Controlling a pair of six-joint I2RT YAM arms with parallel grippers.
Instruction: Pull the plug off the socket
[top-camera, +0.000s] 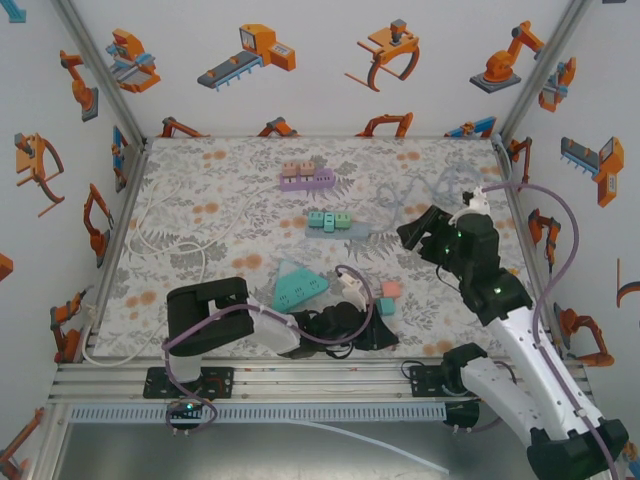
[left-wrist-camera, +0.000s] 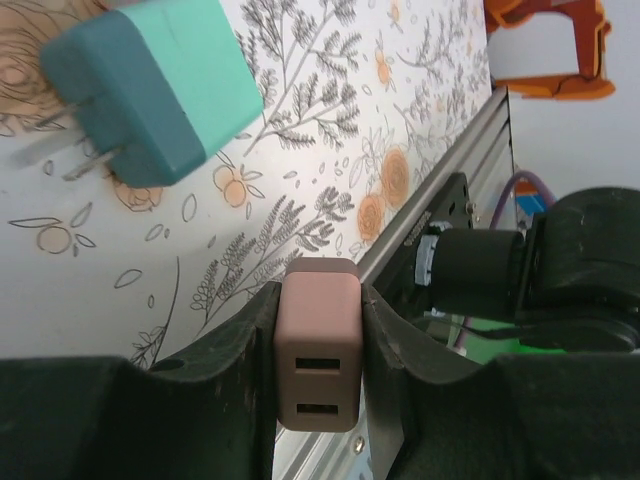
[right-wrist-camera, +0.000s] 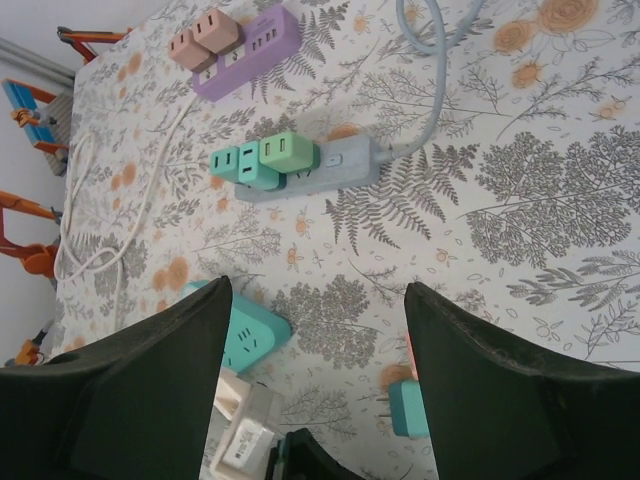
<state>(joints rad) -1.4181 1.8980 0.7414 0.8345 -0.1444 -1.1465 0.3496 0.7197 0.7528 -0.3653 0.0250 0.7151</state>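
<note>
I need to lower my left gripper slightly outward next and release the dusty-pink plug (left-wrist-camera: 318, 355), because the bare tabletop beside the teal plug is below and outward of my gripper.
In the left wrist view my left gripper (left-wrist-camera: 318, 295) is shut on a dusty-pink plug (left-wrist-camera: 318, 355) with two slots on its face. The plug sits in no socket and hangs near the front rail (left-wrist-camera: 440, 210). Beyond it a teal plug (left-wrist-camera: 150, 90) lies loose on the table, prongs showing. From above, the left gripper (top-camera: 380, 332) sits at the front, just below the teal plug (top-camera: 388, 306). My right gripper (top-camera: 415, 232) hovers open over the table, fingers (right-wrist-camera: 480, 370) wide apart with nothing between them.
A teal power strip (top-camera: 298, 285) lies left of the left gripper. Farther back is a grey strip (right-wrist-camera: 340, 170) carrying teal and green plugs, and a purple strip (right-wrist-camera: 255, 45) with pink plugs. A white cable (top-camera: 150, 230) loops along the left side.
</note>
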